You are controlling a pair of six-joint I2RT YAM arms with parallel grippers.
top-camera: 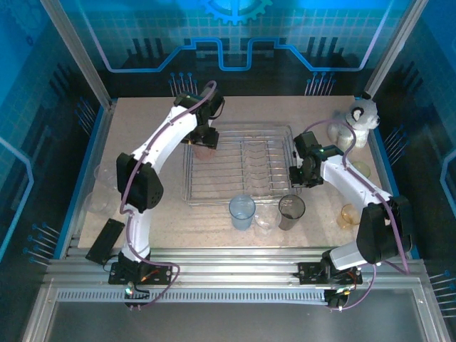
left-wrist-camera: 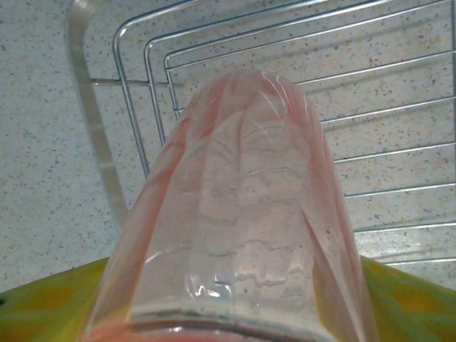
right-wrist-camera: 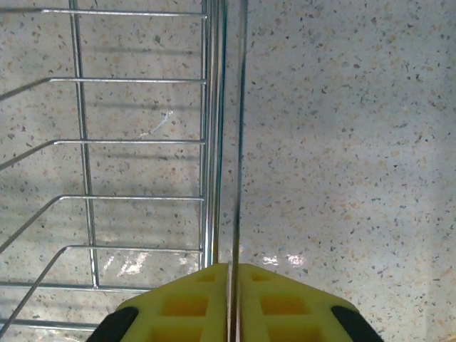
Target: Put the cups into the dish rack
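Observation:
Next, the left gripper lowers its red-pink cup into the rack's empty far corner (top-camera: 199, 152) (left-wrist-camera: 179, 96) below until it meets the bottom wires, then lets it go.
My left gripper (top-camera: 205, 137) is shut on a red-pink cup (top-camera: 205, 149) and holds it over the far left corner of the dish rack (top-camera: 235, 201). In the left wrist view the pink cup (left-wrist-camera: 249, 206) is very close, with a yellow pad (left-wrist-camera: 410, 303) on either side and rack wires (left-wrist-camera: 399, 149) beneath. My right gripper (top-camera: 296, 175) is at the rack's right side. Its yellow jaws (right-wrist-camera: 234, 281) are pinched on the thin rim wire (right-wrist-camera: 239, 142). A blue cup (top-camera: 241, 211), a clear cup (top-camera: 264, 221) and a smoky grey cup (top-camera: 291, 211) stand in front of the rack.
An amber cup (top-camera: 349, 214) and a yellow-green cup (top-camera: 360, 169) stand to the right, near a white plush toy (top-camera: 363, 116) at the back right. More clear cups (top-camera: 100, 179) sit by the left edge. A black flat object (top-camera: 105, 239) lies at the front left.

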